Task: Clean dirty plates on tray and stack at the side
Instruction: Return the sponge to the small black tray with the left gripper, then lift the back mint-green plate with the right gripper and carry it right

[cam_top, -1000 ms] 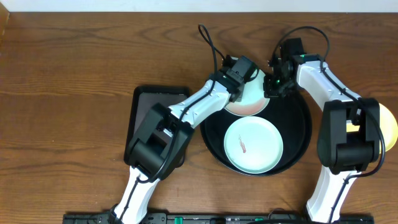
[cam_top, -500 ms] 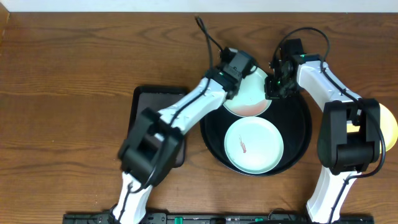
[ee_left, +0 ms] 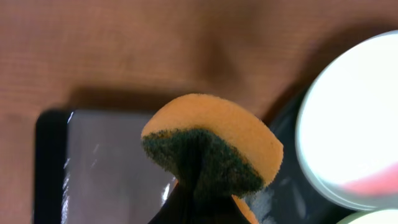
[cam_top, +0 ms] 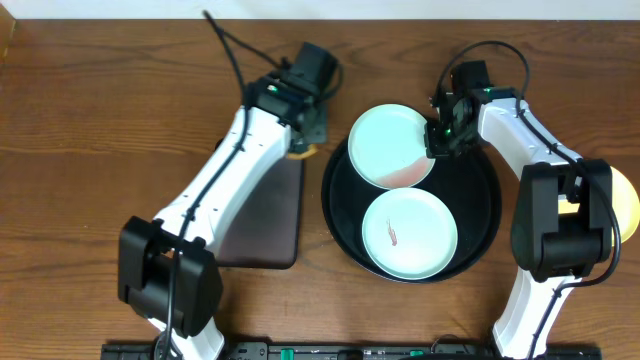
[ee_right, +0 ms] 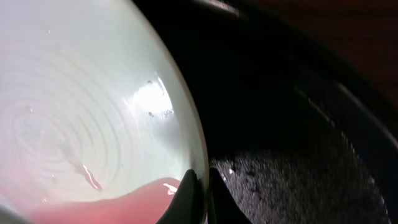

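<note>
The sponge lowers in my left gripper next, away from the round tray, for release inside the empty rectangular tray at that end [cam_top: 273, 184] [ee_left: 127, 163] of the table.
The round black tray [cam_top: 478, 215] holds two mint-white plates. The upper plate [cam_top: 390, 145] is tilted, with pink liquid pooled at its lower edge. My right gripper [cam_top: 437, 141] is shut on its right rim; the right wrist view shows the jaws [ee_right: 202, 186] pinching the rim of that plate [ee_right: 81, 106]. The lower plate [cam_top: 408, 233] lies flat and has a small reddish smear. My left gripper [cam_top: 306, 135] is shut on an orange sponge with a dark scouring side [ee_left: 211, 149], left of the round tray. A pale yellow plate [cam_top: 628, 200] lies at the right edge.
A smaller black rectangular tray [cam_top: 270, 215] lies left of the round tray, under my left gripper; it also shows in the left wrist view [ee_left: 106, 162]. Both arms reach in from the front edge. Bare wooden table [cam_top: 100, 120] spreads to the left.
My left gripper has moved left with the sponge, off the upper plate to over the rectangular tray's far right corner. The right gripper still holds the plate's rim in place.
</note>
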